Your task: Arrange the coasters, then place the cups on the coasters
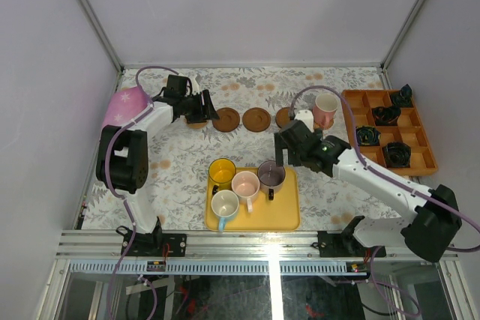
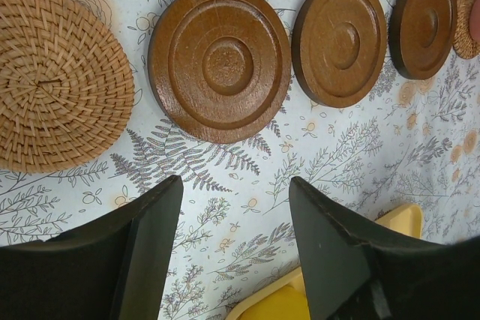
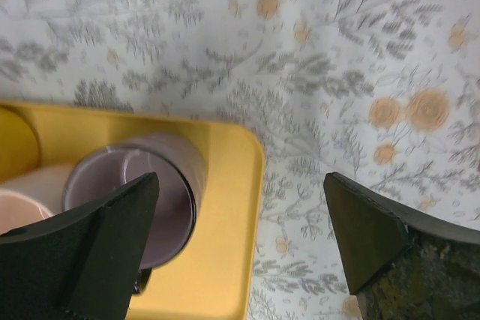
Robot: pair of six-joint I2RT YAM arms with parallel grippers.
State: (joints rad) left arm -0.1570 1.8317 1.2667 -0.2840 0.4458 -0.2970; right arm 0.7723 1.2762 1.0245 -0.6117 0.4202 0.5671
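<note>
The right gripper comes back toward my base and down next, fingers astride the purple cup's black handle (image 1: pixel 271 194) (image 3: pixel 142 281), since it sticks out over bare tray.
Three brown wooden coasters (image 2: pixel 219 61) (image 2: pixel 339 41) (image 2: pixel 422 24) lie in a row, with a woven coaster (image 2: pixel 56 76) at the left end. Another woven coaster (image 2: pixel 469 13) at the right end carries the salmon cup (image 1: pixel 325 110). My left gripper (image 2: pixel 234 185) hovers open and empty just in front of the row, near its left end (image 1: pixel 206 110). The yellow tray (image 1: pixel 277 211) holds the amber cup (image 1: pixel 222 172), the pale pink cup (image 1: pixel 246 183), the purple cup (image 3: pixel 142 200) and the white cup (image 1: pixel 224 204). My right gripper (image 3: pixel 240 177) is open and empty above the tray's far right corner, one finger over the purple cup.
An orange compartment tray (image 1: pixel 360 106) with several black round parts stands at the right. A pink dotted object (image 1: pixel 124 106) lies at the far left beside the left arm. White walls close the table on three sides.
</note>
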